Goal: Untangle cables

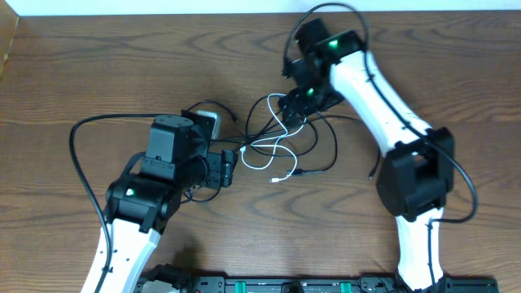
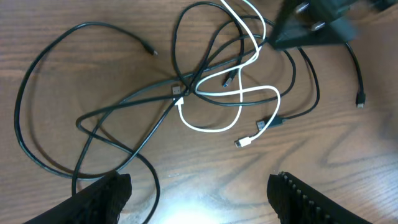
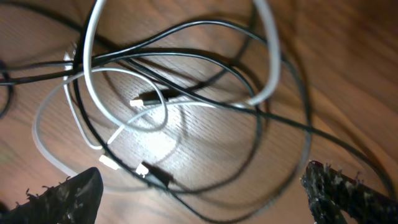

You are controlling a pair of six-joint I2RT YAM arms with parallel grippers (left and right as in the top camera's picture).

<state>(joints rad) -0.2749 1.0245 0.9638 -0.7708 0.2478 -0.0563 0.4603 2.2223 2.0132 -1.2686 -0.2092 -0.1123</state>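
Note:
The white cable's far bend (image 1: pixel 275 95) gets my right gripper next. The bend lies to the gripper's left in the overhead view and arches above the black cords.
The cables lie in one tangle (image 1: pixel 281 142) at the middle of the wooden table: several black cords (image 1: pixel 330 146) looped through one white cord (image 1: pixel 269 152). My left gripper (image 1: pixel 234 168) is open and empty, just left of the tangle. In the left wrist view its jaws (image 2: pixel 199 199) sit at the near end of the black loops (image 2: pixel 124 106), short of the white cord (image 2: pixel 236 93). My right gripper (image 1: pixel 295 104) is open and hovers over the far part of the tangle. In the right wrist view its jaws (image 3: pixel 205 199) straddle black cords (image 3: pixel 186 56) and the white cord (image 3: pixel 93 62) without holding any.
A loose black plug end (image 1: pixel 373 172) lies right of the tangle, near the right arm. The left arm's own thick black wire (image 1: pixel 77 155) loops out to the left. The table's far edge (image 1: pixel 163 15) runs along the top, and a base rail (image 1: pixel 285 285) along the front.

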